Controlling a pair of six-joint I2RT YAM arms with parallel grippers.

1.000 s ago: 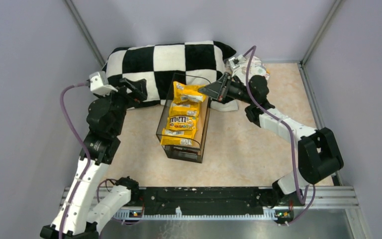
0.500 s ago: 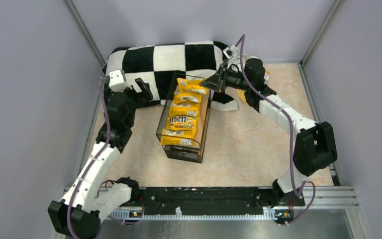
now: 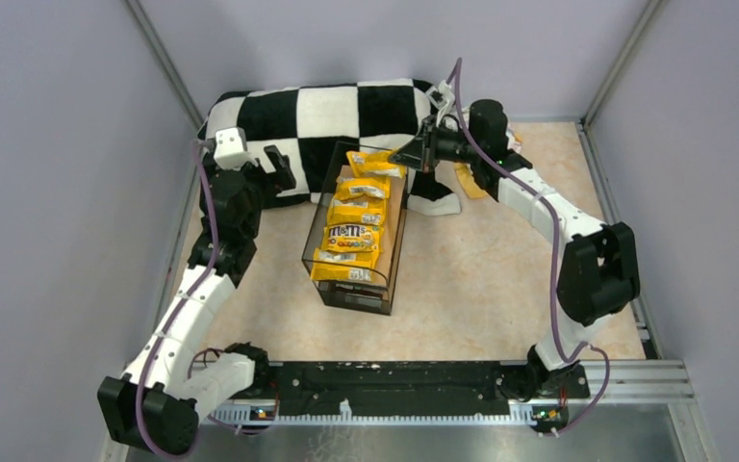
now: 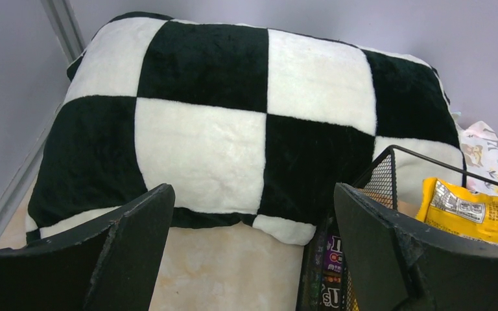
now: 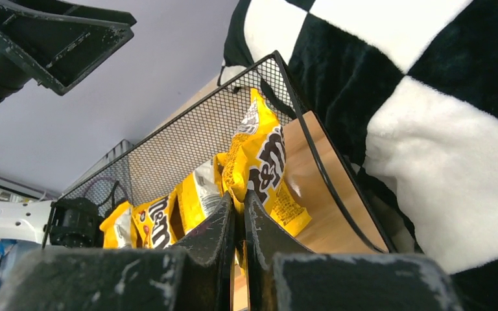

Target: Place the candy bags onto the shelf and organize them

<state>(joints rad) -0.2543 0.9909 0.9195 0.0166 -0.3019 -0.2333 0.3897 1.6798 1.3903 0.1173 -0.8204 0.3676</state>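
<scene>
I should lower the candy bag with my right gripper next, from above the board's far end (image 5: pixel 298 166) toward the opposite mesh side, and then release it.
The shelf (image 3: pixel 394 241) is a black wire rack with a wooden top board in mid-table; a row of yellow candy bags (image 3: pixel 351 239) lies on the board. My right gripper (image 3: pixel 406 154) is shut on the edge of one yellow candy bag (image 3: pixel 373 162) and holds it over the shelf's far end; the wrist view shows the jaws pinching that bag (image 5: pixel 262 155) above the board (image 5: pixel 327 214). My left gripper (image 3: pixel 271 166) is open and empty, left of the shelf, facing the pillow. A purple packet (image 4: pixel 329 267) shows under the board.
A big black-and-white checkered pillow (image 3: pixel 318 120) lies behind the shelf, touching its far end. A white cartoon-print cloth (image 3: pixel 500 135) lies at the back right behind my right arm. Grey walls close in on left, right and back.
My right gripper has carried the yellow bag a little farther back over the shelf's far end. My left arm has swung up and right toward the pillow.
</scene>
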